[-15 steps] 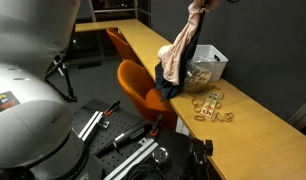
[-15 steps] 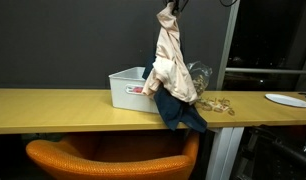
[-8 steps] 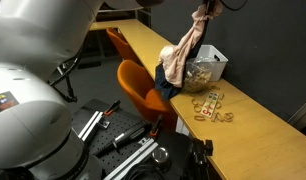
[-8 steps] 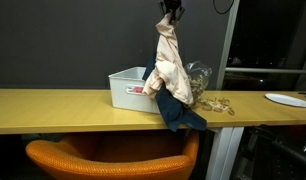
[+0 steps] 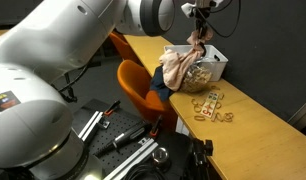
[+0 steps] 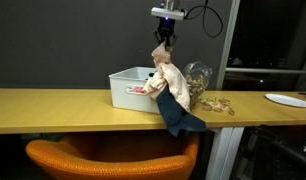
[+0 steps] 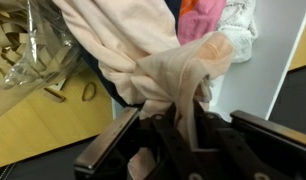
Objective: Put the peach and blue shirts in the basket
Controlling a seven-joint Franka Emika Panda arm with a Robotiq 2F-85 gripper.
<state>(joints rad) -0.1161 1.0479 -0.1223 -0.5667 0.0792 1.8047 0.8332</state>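
Observation:
I should next lower my gripper toward the basket's open top [image 6: 139, 74] [image 7: 221, 30] below it and let go of the peach shirt's top there, because the shirt's top is still hanging above the basket's rim.
My gripper [image 6: 163, 42] is shut on the top of the peach shirt [image 6: 171, 82] and holds it just above the near corner of the white basket [image 6: 125, 90]. The peach shirt hangs bunched down over the basket's side, also in an exterior view [image 5: 176, 68] and filling the wrist view [image 7: 133, 45]. The blue shirt [image 6: 179, 115] hangs below the peach one over the table's front edge; it also shows as a dark patch in an exterior view [image 5: 161, 85]. The gripper [image 7: 183, 130] pinches a fold of peach cloth between its fingers.
A clear bag with yellowish pieces [image 6: 199, 85] lies beside the basket, with loose rings [image 5: 210, 105] on the wooden table [image 6: 63, 108]. An orange chair [image 6: 103, 160] stands under the table's front edge. A white plate [image 6: 288, 99] lies far along the table.
My gripper has come down with the peach shirt; the cloth, earlier stretched out long, is now bunched lower at the basket. The arm has swung into an exterior view.

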